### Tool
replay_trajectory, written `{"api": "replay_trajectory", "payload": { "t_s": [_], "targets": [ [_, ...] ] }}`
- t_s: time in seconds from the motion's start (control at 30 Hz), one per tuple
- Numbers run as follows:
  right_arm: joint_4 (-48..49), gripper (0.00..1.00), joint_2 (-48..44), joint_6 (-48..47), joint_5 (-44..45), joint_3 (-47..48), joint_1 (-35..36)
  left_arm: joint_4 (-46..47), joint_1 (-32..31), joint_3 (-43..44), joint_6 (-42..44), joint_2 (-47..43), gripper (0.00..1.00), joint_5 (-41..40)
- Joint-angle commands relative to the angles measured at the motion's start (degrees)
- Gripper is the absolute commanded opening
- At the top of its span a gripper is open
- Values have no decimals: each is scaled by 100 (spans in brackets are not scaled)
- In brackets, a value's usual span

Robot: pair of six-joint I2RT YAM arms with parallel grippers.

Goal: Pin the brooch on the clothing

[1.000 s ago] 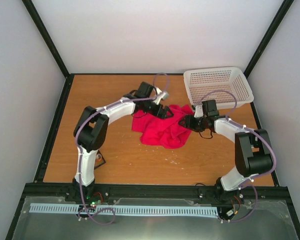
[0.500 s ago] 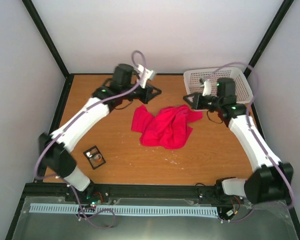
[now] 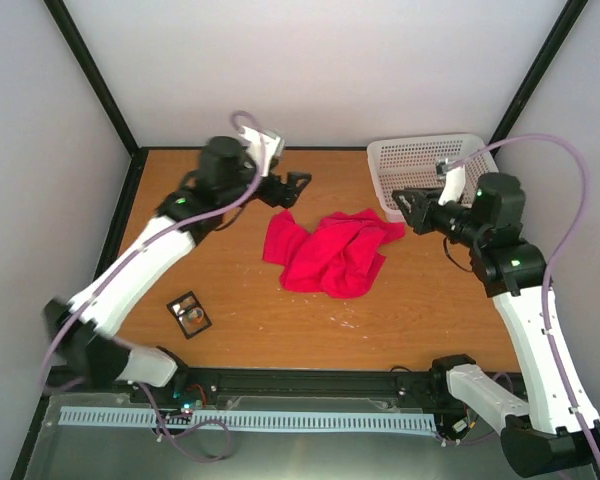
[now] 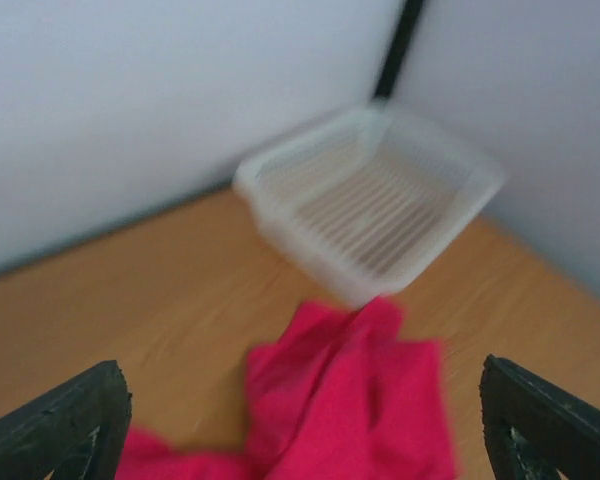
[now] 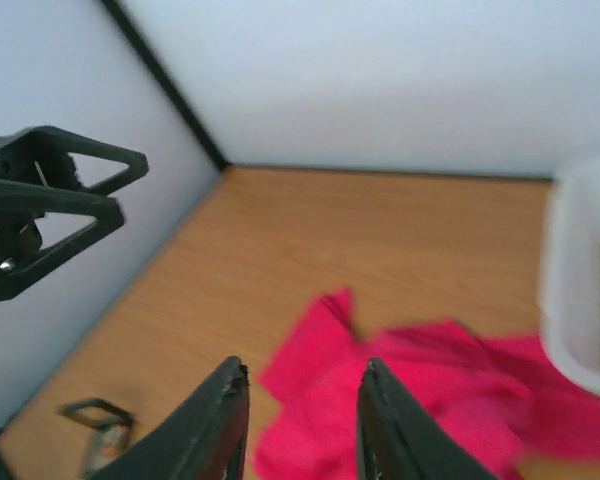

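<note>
My left gripper stands open above the cloth. Next, it moves down, tilting its fingers toward the table, onto the bunched fold by the shirt's case-side flap (image 3: pixel 298 249) (image 4: pixel 202 465).
The crimson T-shirt (image 3: pixel 330 255) lies crumpled on the wooden table, mid-right. It also shows in the left wrist view (image 4: pixel 350 410) and the right wrist view (image 5: pixel 410 390). A tiny pale, orange-brown brooch (image 3: pixel 192 314) sits inside a small black frame-like case (image 3: pixel 189 313) at the front left. My left gripper (image 3: pixel 298 188) is open and empty, raised behind the shirt's left side; in its own view (image 4: pixel 302 370) the fingers stand wide apart. My right gripper (image 3: pixel 402 208) is open and empty above the shirt's right corner, its fingers (image 5: pixel 220 420) apart.
A white perforated basket (image 3: pixel 435 170) stands at the back right, with the shirt's corner reaching its front wall (image 4: pixel 380 200). The black case (image 5: pixel 100 425) shows blurred at the lower left of the right wrist view. Black frame posts and grey walls enclose the table.
Both grippers were down at the shirt a second ago. They have let go and lifted away, the left toward the back left, the right toward the basket. The shirt lies still.
</note>
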Motion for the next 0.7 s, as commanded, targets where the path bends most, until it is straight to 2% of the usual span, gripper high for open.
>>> {"api": "replay_trajectory", "payload": {
  "t_s": [0.0, 0.07, 0.13, 0.23, 0.4, 0.47, 0.5, 0.53, 0.67],
  "targets": [
    [-351, 35, 80, 112, 1892, -943, 4, -617, 30, -259, 161, 1316, 96, -1586],
    [-163, 43, 152, 162, 2109, -1303, 2, -662, 65, -175, 222, 1911, 97, -2052],
    [25, 45, 255, 203, 2103, -1581, -13, -553, 98, -105, 309, 2554, 97, -2420],
    [405, 50, 422, 165, 1970, -1923, -49, -308, 140, 124, 473, 3280, 98, -2567],
    [563, 51, 896, 40, 1835, -2046, -137, -92, 140, 504, 585, 4196, 100, -2652],
    [702, 59, 1087, 26, 1625, -2120, -160, -118, 140, 573, 561, 4437, 100, -2478],
    [722, 62, 1224, 9, 1475, -2121, -164, -150, 140, 567, 531, 4498, 95, -2378],
    [737, 65, 1375, 18, 1300, -2120, -165, -184, 142, 529, 483, 4528, 87, -2244],
    [963, 77, 2002, 114, 452, -2141, -165, -80, 174, -71, 325, 4177, 47, -1866]
  ]
}}
